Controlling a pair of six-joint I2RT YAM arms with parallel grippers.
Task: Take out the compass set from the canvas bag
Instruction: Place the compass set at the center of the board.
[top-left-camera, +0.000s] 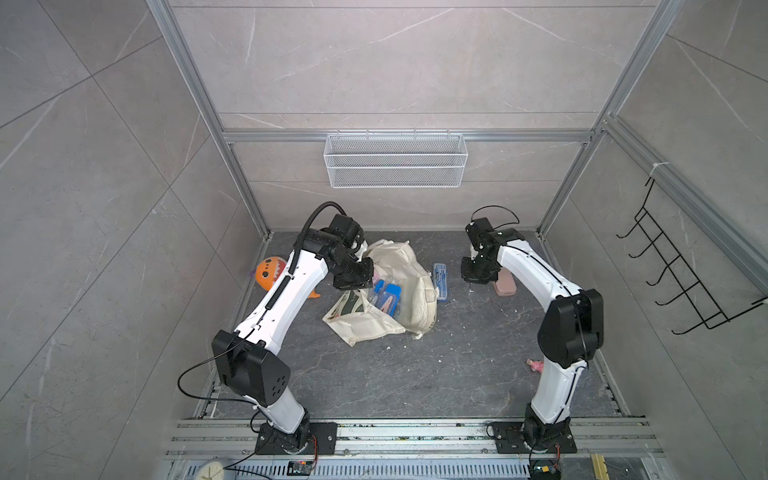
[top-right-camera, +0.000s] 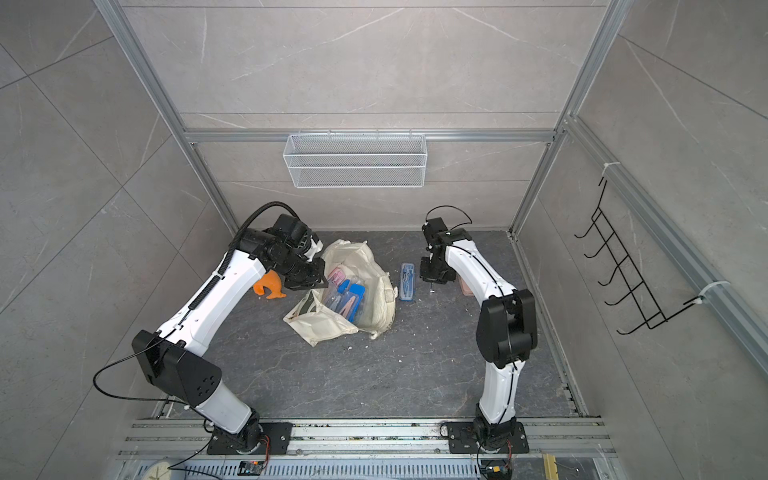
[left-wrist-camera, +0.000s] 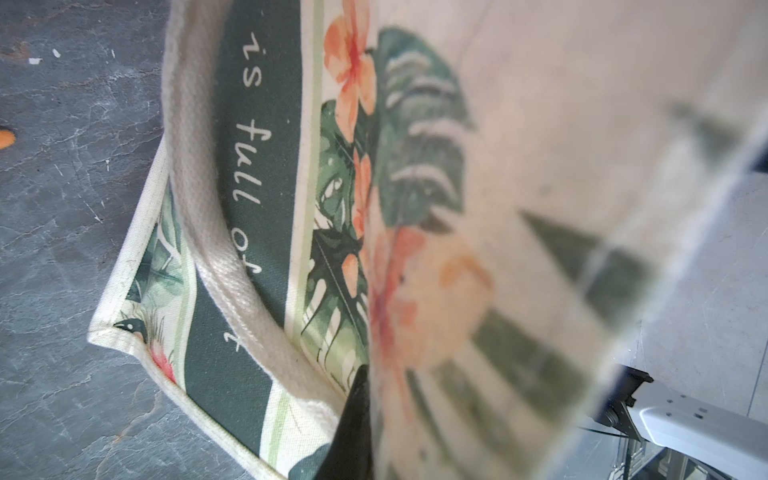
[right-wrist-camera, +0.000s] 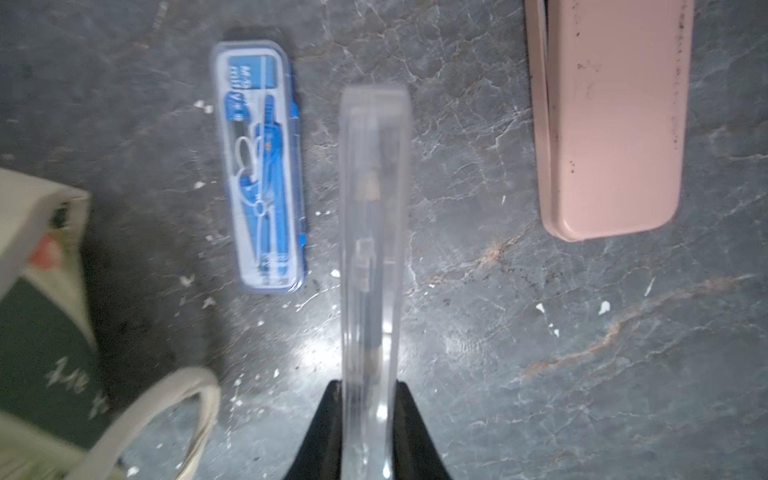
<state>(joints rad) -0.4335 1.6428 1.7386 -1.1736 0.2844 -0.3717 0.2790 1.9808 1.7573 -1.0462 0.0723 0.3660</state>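
Note:
The slim case in my right gripper should come down toward the blue compass set next. I should release it on the bare tabletop beside that set.
The cream canvas bag (top-left-camera: 415, 286) (top-right-camera: 376, 291) lies open on the dark table, with several blue and clear cases (top-left-camera: 386, 297) inside. My left gripper (top-left-camera: 365, 270) (left-wrist-camera: 370, 376) is shut on the bag's printed cloth (left-wrist-camera: 266, 166) at the mouth; only one black finger (left-wrist-camera: 353, 424) shows. A blue compass set (top-left-camera: 440, 280) (right-wrist-camera: 259, 166) lies flat on the table just right of the bag. My right gripper (top-left-camera: 471, 286) (right-wrist-camera: 368, 386) hovers beside it, shut on a clear slim case (right-wrist-camera: 372, 208) seen edge-on, with a dark tool inside.
A pink case (top-left-camera: 505, 286) (right-wrist-camera: 611, 120) lies right of my right gripper. An orange plush toy (top-left-camera: 270, 272) sits behind the left arm. A small pink object (top-left-camera: 536, 365) lies by the right arm. A white mesh basket (top-left-camera: 395, 160) hangs on the back wall and a black hook rack (top-left-camera: 685, 282) on the right wall.

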